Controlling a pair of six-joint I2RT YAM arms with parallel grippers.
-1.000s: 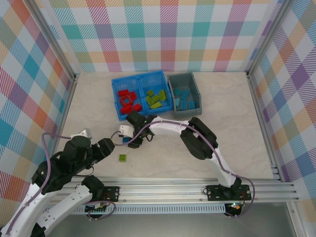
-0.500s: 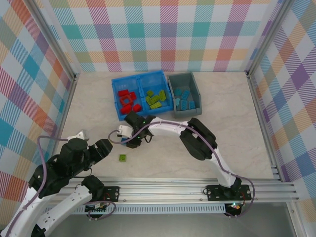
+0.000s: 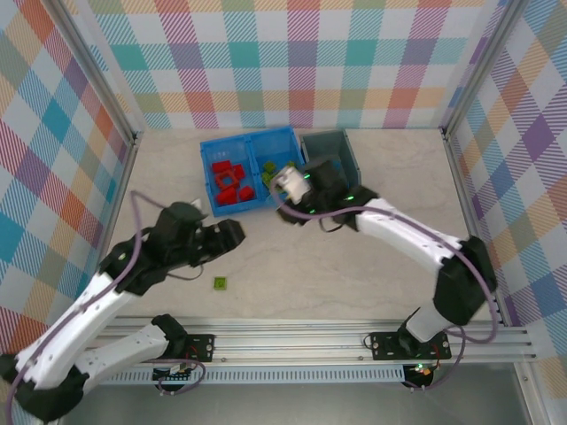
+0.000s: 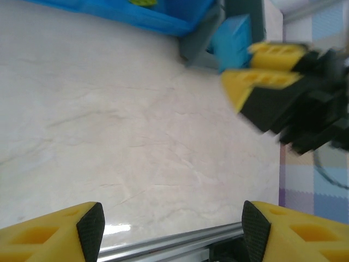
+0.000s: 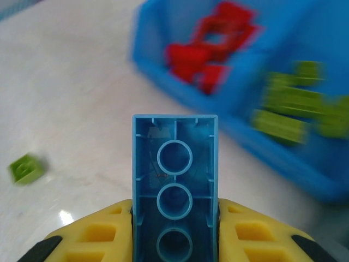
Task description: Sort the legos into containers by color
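The open dark grey bin (image 3: 347,142) lies outward of the right gripper, so next the gripper will swing outward over that bin to release the blue brick inside.
A blue brick (image 5: 174,180) stands upright between the yellow fingers of my right gripper (image 5: 174,221), which is shut on it. That gripper (image 3: 285,197) hangs just in front of the blue bin (image 3: 209,150), where it meets the dark grey bin (image 3: 347,142). Red legos (image 3: 231,181) fill the blue bin's left compartment and lime ones (image 3: 268,168) its right. The left wrist view shows the held brick (image 4: 235,34) at the upper right. My left gripper (image 3: 232,235) hovers open over bare table, with nothing between its pads (image 4: 91,224). One lime brick (image 3: 220,283) lies on the table below it.
My right arm (image 3: 399,232) covers much of the grey bin. Plaid walls enclose the marble table (image 3: 310,274) on three sides. A metal rail (image 3: 337,329) runs along the near edge. The lone lime brick (image 5: 25,167) lies left of the held brick.
My right gripper has lifted off the table in front of the blue bin and swung up and right toward the bins with the blue brick. The left arm has reached forward and right.
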